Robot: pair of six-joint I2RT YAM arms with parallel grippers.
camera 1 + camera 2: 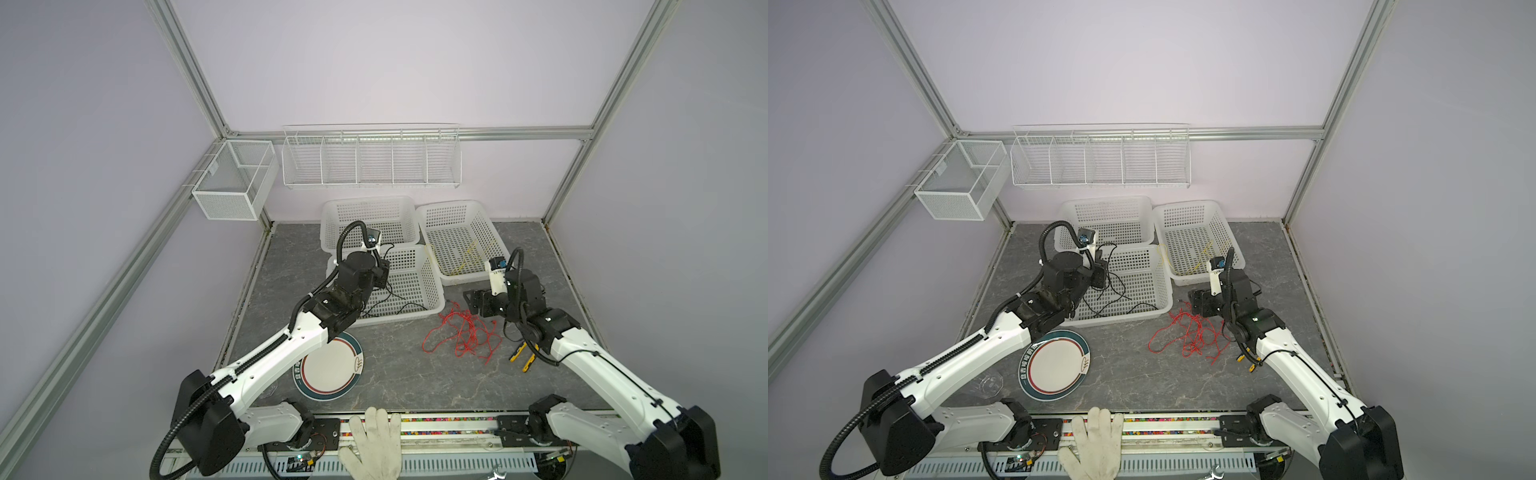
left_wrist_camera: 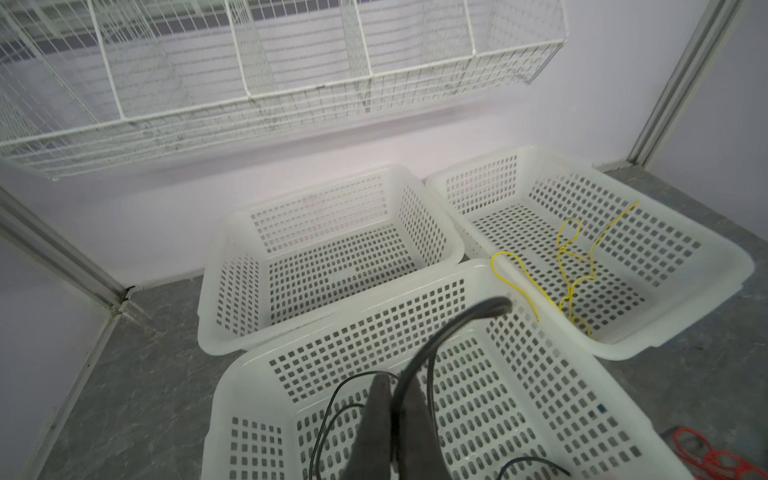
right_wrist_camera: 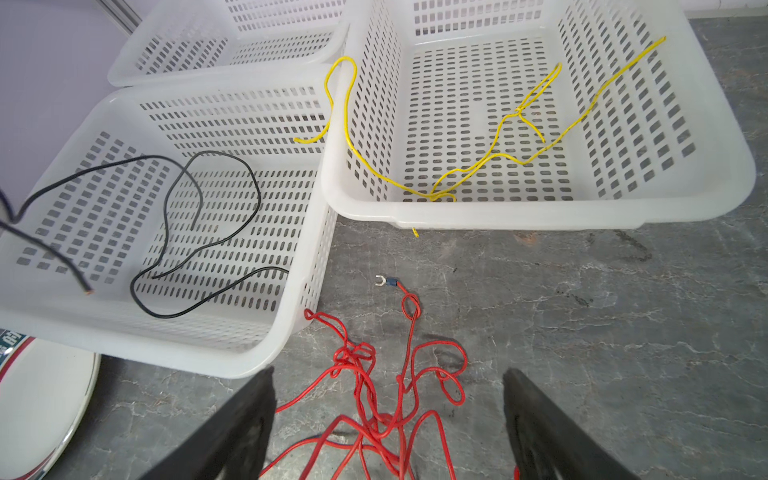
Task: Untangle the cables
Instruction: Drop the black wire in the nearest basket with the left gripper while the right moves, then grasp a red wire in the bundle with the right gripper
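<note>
My left gripper lowers toward the bottom of the front white basket (image 2: 472, 392) next and releases the black cable (image 2: 449, 328). That slotted bottom lies below the gripper's shut fingers.
A tangled red cable (image 1: 465, 336) (image 1: 1192, 336) lies on the grey table; its blue-sleeved fork end (image 3: 388, 281) points toward the baskets. My right gripper (image 3: 388, 376) (image 1: 471, 301) hovers open just above the tangle (image 3: 382, 395), jaws wide apart with nothing between them. A black cable (image 3: 199, 232) (image 1: 399, 297) lies looped in the front white basket (image 1: 436, 286). My left gripper (image 2: 397, 386) (image 1: 380, 276) is shut on that black cable (image 2: 449, 328) above this basket. A yellow cable (image 3: 478, 166) (image 2: 569, 257) sits in the right basket (image 1: 457, 205), one loop hanging over its rim.
A third white basket (image 1: 365, 201) stands at the back. A plate (image 1: 332, 368) lies under the left arm, and a yellow-handled tool (image 1: 523, 355) lies beside the right arm. An empty glove (image 1: 376, 440) lies at the front edge. A wire shelf (image 1: 370, 158) and a mesh bin (image 1: 232, 183) hang on the walls.
</note>
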